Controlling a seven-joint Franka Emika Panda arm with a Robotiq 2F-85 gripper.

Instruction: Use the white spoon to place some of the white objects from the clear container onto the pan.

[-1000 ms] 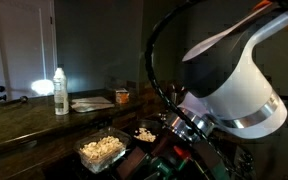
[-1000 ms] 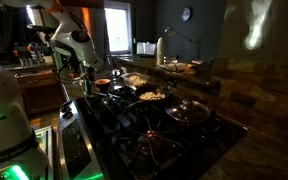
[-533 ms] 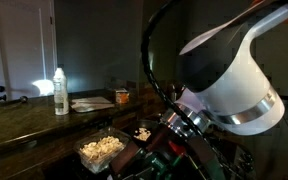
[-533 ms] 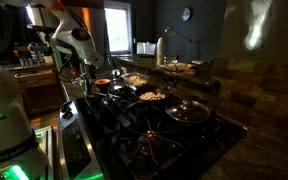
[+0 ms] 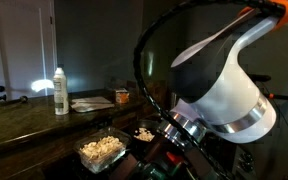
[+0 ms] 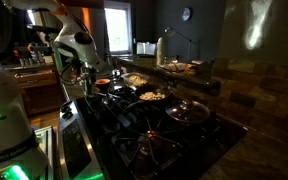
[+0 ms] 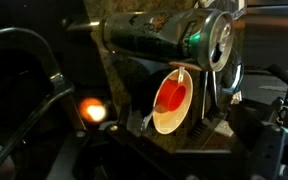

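I will lower my gripper next to reach the thin pale handle, which is beside the cream bowl.
The clear container (image 5: 101,150) sits low on the counter, full of the white objects (image 5: 99,147). Behind it is the dark pan (image 5: 144,132) with a few pale pieces in it; it also shows on the stove in an exterior view (image 6: 152,96). My arm's white body fills the right of that first exterior view, and the top of the gripper shows below it. In the wrist view the gripper (image 7: 199,125) is dark and blurred beside a cream bowl (image 7: 172,105) with a red cup in it. I cannot make out the white spoon for certain.
A tall white bottle (image 5: 60,90) and a small orange box (image 5: 122,96) stand on the dark counter. Several pots and pans crowd the stove (image 6: 184,112). A lamp glows in the wrist view (image 7: 91,110). Black cables loop around the arm.
The arm's white body has moved only slightly in the close exterior view. The container, pan and stove things have not moved.
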